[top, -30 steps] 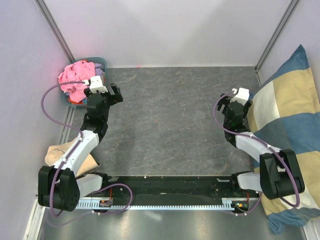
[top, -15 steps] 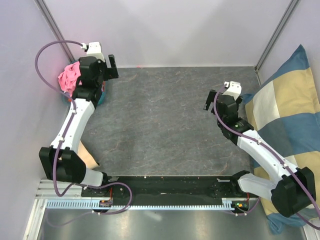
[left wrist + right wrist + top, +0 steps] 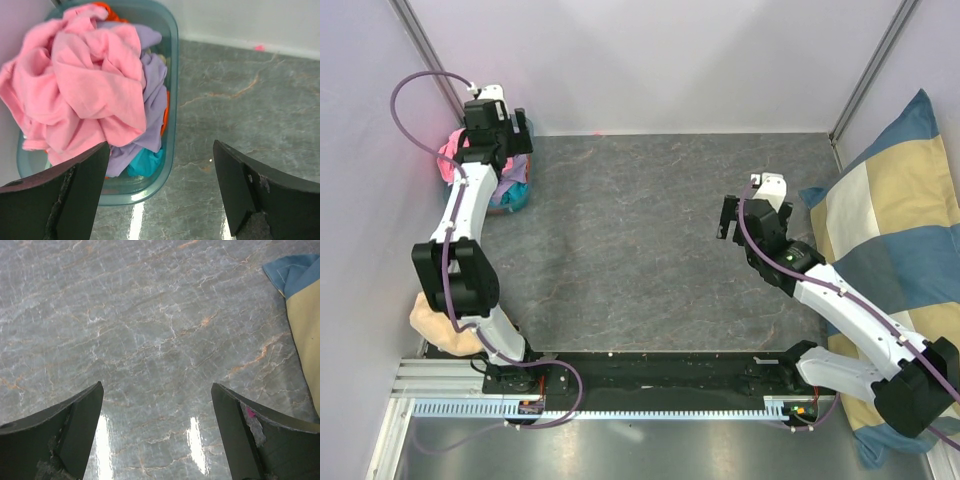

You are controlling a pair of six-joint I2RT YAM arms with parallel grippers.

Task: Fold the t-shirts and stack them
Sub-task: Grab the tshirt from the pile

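Observation:
I need to lower my left gripper and move it to the left in the wrist view onto the pink tee, because that tee is on top of the others.
The t-shirts lie crumpled in a teal plastic basket [image 3: 173, 95] at the far left corner. The pink tee [image 3: 85, 80] is on top, with a lavender tee [image 3: 152, 95], a teal tee [image 3: 145, 162] and a bit of an orange tee [image 3: 103, 7] under it. From above, the pink tee [image 3: 450, 160] and the basket [image 3: 516, 196] show beside the left arm. My left gripper [image 3: 160, 147] is open and empty, hovering above the basket's near right rim; it also shows in the top view [image 3: 518, 135]. My right gripper [image 3: 732, 222] is open and empty over bare table [image 3: 150, 315].
The blue-and-cream checked cushion [image 3: 895, 230] leans along the right side; its corner shows in the right wrist view [image 3: 300, 285]. A beige cloth [image 3: 435, 325] lies by the left arm's base. Walls close in the far and left sides.
My left arm has swung from beside the basket up toward the far left corner, above the basket. My right arm has reached out leftward, away from the cushion. Both grippers stay open.

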